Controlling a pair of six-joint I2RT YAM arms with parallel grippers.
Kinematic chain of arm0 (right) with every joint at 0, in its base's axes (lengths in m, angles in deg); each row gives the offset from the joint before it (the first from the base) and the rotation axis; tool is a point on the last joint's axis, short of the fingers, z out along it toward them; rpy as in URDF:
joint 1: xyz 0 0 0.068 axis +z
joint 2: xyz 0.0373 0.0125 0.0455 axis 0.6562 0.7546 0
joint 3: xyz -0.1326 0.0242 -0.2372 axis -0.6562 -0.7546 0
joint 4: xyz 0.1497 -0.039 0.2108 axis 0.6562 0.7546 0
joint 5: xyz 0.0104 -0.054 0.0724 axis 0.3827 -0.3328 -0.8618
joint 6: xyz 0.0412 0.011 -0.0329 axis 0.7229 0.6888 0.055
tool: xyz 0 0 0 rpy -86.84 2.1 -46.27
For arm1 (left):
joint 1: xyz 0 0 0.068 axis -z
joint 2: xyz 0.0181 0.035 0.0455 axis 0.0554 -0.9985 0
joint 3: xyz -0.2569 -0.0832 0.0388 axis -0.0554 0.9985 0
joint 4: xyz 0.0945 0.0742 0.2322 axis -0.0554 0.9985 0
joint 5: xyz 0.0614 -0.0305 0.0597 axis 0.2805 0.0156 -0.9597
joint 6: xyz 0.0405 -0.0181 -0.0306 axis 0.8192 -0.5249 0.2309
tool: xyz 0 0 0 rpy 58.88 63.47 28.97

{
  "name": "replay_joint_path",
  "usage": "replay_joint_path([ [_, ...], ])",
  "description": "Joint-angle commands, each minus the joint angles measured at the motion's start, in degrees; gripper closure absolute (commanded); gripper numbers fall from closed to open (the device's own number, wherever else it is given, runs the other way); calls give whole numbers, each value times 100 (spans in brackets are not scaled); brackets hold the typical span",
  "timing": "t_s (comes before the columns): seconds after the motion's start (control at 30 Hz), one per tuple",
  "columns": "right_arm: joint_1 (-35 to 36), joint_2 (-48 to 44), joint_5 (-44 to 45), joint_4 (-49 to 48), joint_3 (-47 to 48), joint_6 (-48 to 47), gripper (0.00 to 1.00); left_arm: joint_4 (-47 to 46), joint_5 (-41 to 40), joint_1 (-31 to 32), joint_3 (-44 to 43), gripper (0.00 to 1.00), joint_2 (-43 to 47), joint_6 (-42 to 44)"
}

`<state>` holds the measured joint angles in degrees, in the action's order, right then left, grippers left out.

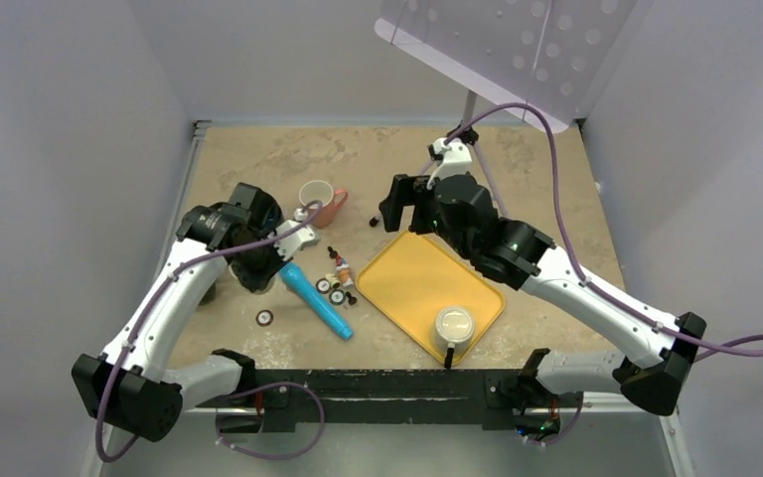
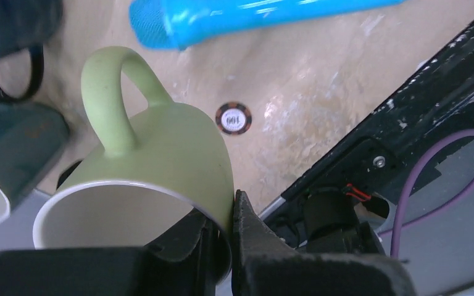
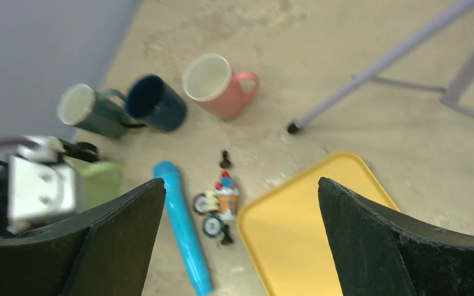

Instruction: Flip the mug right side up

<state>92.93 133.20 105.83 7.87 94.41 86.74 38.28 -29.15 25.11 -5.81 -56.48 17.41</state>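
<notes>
The green mug's opening already faces up. I will lower my left gripper until the mug's base stands on the bare tabletop by the blue cylinder, then release.
A light green mug (image 2: 160, 154) with a white inside is clamped at its rim by my left gripper (image 2: 229, 213), one finger inside and one outside the wall. Its mouth faces the wrist camera and its handle (image 2: 108, 92) points away towards the table. In the right wrist view the green mug (image 3: 102, 177) shows blurred below the left wrist. In the top view the left gripper (image 1: 258, 263) hides the mug. My right gripper (image 3: 241, 185) is open and empty, above the yellow tray's far corner (image 1: 397, 204).
A pink mug (image 1: 320, 202), a dark blue mug (image 3: 154, 102) and a grey-green mug (image 3: 89, 108) stand at the far left. A blue cylinder (image 1: 316, 300), poker chips (image 2: 233, 118) and a small toy (image 3: 226, 188) lie beside the yellow tray (image 1: 407, 278), which holds a round container (image 1: 454, 326).
</notes>
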Motion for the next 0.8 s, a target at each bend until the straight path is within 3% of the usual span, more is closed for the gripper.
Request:
replay_joint_path([
  [0.0, -15, 9, 451, 866, -217, 326, 2, -503, -317, -1141, -178, 100, -260, 546],
  [0.13, -15, 41, 620, 1183, -375, 627, 2, -1135, -89, -1447, 226, 100, -608, 645],
  [0.4, -16, 601, 1073, 3484, -147, 1789, 2, -2009, -108, -1648, 858, 100, -1399, 575],
  [0.67, -15, -100, 483, 3528, -1018, 2247, 4, -2162, 268, -1753, 978, 100, -1653, 539],
  [0.77, -11, -368, 213, 3638, -1166, 2328, 4, -2187, 407, -1785, 1038, 85, -1492, 547],
])
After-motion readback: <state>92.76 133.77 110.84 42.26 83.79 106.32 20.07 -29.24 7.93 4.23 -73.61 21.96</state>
